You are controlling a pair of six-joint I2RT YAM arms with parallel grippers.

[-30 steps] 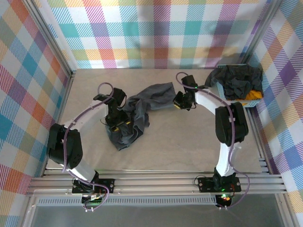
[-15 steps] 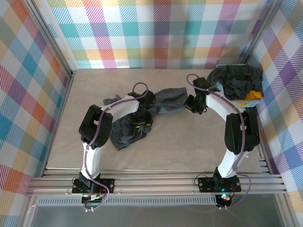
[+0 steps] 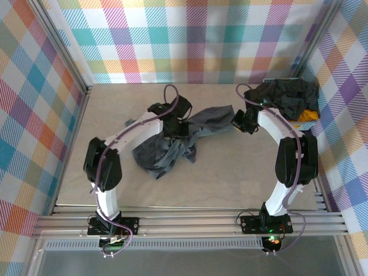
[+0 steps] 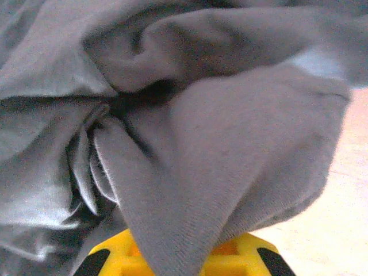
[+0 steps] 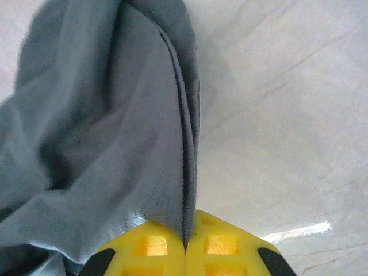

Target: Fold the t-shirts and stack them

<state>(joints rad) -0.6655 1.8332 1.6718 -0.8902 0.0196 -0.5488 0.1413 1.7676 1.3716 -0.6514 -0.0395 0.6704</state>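
Observation:
The shirt's end farthest from the basket lies beside my left gripper, away from the right gripper, so my left gripper needs to pull that way, straightening crumpled cloth, and release.
A plain dark grey t-shirt (image 3: 172,150) lies crumpled across the middle of the table, one end stretched towards the right. My left gripper (image 3: 176,130) is over its back middle and is shut on a bunched fold; in the left wrist view the grey t-shirt (image 4: 230,149) drapes over the yellow fingers (image 4: 115,259). My right gripper (image 3: 239,122) is shut on the shirt's right end. In the right wrist view a doubled edge of the t-shirt (image 5: 115,115) is pinched between the shut yellow fingers (image 5: 218,244).
A light blue basket (image 3: 286,79) stands at the back right, heaped with dark t-shirts (image 3: 290,95) and an orange-yellow one (image 3: 310,117). Checked walls close in the back and both sides. Bare tabletop (image 3: 241,172) lies in front of the shirt.
My left gripper swung right and back onto the shirt's middle and shut on a fold. The right gripper pulled its end of the shirt further right, and the cloth shifted with it.

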